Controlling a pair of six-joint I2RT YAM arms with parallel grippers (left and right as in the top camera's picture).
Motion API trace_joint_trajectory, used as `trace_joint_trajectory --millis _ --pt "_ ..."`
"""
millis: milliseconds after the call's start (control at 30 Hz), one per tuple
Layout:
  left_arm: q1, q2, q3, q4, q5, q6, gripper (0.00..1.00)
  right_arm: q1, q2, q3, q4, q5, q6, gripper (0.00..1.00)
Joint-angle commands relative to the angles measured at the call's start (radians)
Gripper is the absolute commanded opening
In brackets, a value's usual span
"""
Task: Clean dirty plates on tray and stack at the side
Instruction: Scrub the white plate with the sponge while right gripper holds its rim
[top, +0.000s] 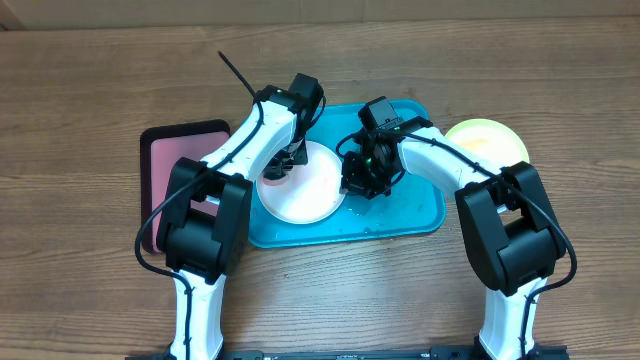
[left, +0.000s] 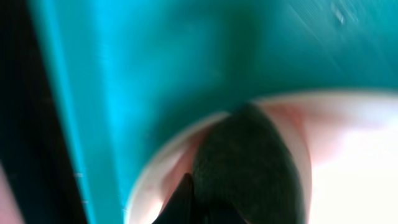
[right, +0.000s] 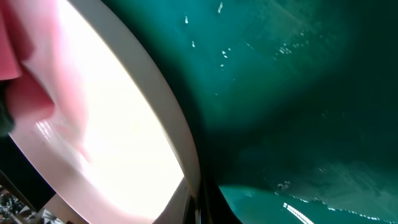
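Observation:
Next, I raise my right gripper, carry the white plate (top: 300, 195) across and release it atop the yellow plate (top: 485, 140), since that lies to the gripper's right in the overhead view.
The white plate (top: 300, 195) lies on the left half of the turquoise tray (top: 410, 215). My left gripper (top: 283, 165) is down on the plate's upper left part. In the left wrist view it is shut on a dark scrub pad (left: 249, 168) that presses on the white plate (left: 354, 155), with the tray (left: 155, 62) beyond. My right gripper (top: 362, 182) is shut on the plate's right rim, and the right wrist view shows the rim (right: 180, 149) running into its jaws (right: 198, 205) over the tray (right: 298, 93). The yellow plate (top: 485, 140) sits on the table right of the tray. The light blue plate is out of view.
A smaller pink tray with a black rim (top: 165, 160) lies on the table left of the turquoise tray, partly under my left arm. The wooden table (top: 90, 290) extends all around.

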Motion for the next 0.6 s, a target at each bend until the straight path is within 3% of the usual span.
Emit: trace_joint_trajectory --millis 0,100,167,467,567 --pt "0.010 0.016 0.001 -0.037 0.324 0.306 0.04 0.001 0.008 -0.002 -0.001 -0.013 -0.015 0.04" --pt "0.010 0.016 0.001 -0.085 0.575 0.488 0.04 -0.002 0.008 -0.002 -0.004 -0.013 -0.015 0.04" --pt "0.010 0.016 0.001 -0.091 0.634 0.531 0.04 -0.007 0.008 -0.002 -0.009 -0.014 -0.016 0.04" --pt "0.089 0.016 0.053 -0.064 0.630 0.346 0.04 -0.069 -0.006 -0.002 -0.066 -0.061 -0.094 0.04" --pt "0.124 0.015 0.077 -0.065 0.630 0.311 0.04 -0.100 -0.042 -0.002 -0.105 0.001 -0.098 0.04"
